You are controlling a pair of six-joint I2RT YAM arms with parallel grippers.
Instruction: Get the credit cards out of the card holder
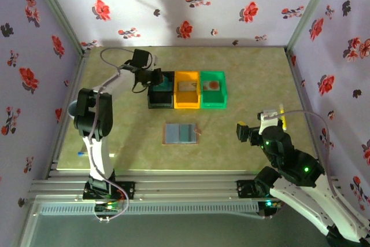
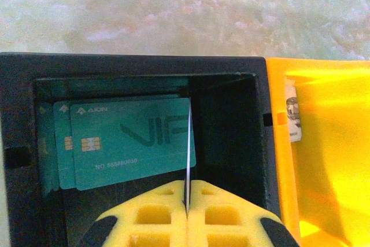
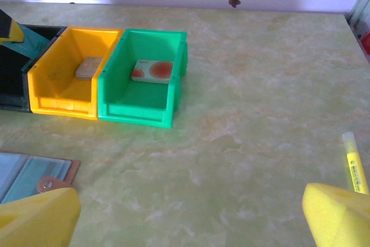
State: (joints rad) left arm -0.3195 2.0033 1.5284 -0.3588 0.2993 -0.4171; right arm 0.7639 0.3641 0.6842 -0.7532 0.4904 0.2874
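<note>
My left gripper will next move outward toward the black bin's far side (image 1: 166, 73) (image 2: 144, 67) and let go of the card, because matching teal-green cards are inside.
My left gripper (image 1: 155, 80) (image 2: 188, 184) hangs over the black bin (image 2: 231, 114), its yellow fingers shut on the thin pale edge of a card (image 2: 189, 143) seen end-on. Just left of that edge a teal-green credit card face (image 2: 130, 143) marked VIP shows inside the bin. I cannot tell if edge and face are one card. The card holder (image 1: 180, 133) (image 3: 29, 172) lies open on the table, blue-grey inside up. A pale credit card with an orange-red spot (image 3: 152, 71) lies in the green bin (image 3: 136, 111). My right gripper (image 1: 243, 131) (image 3: 191, 201) is open, right of the holder, with nothing between its fingers.
The orange bin (image 3: 63, 105) between the black and green ones holds a greyish card (image 3: 88, 67). A yellow marker (image 3: 354, 163) lies by my right gripper. Flowered walls and metal posts close in the table on three sides.
</note>
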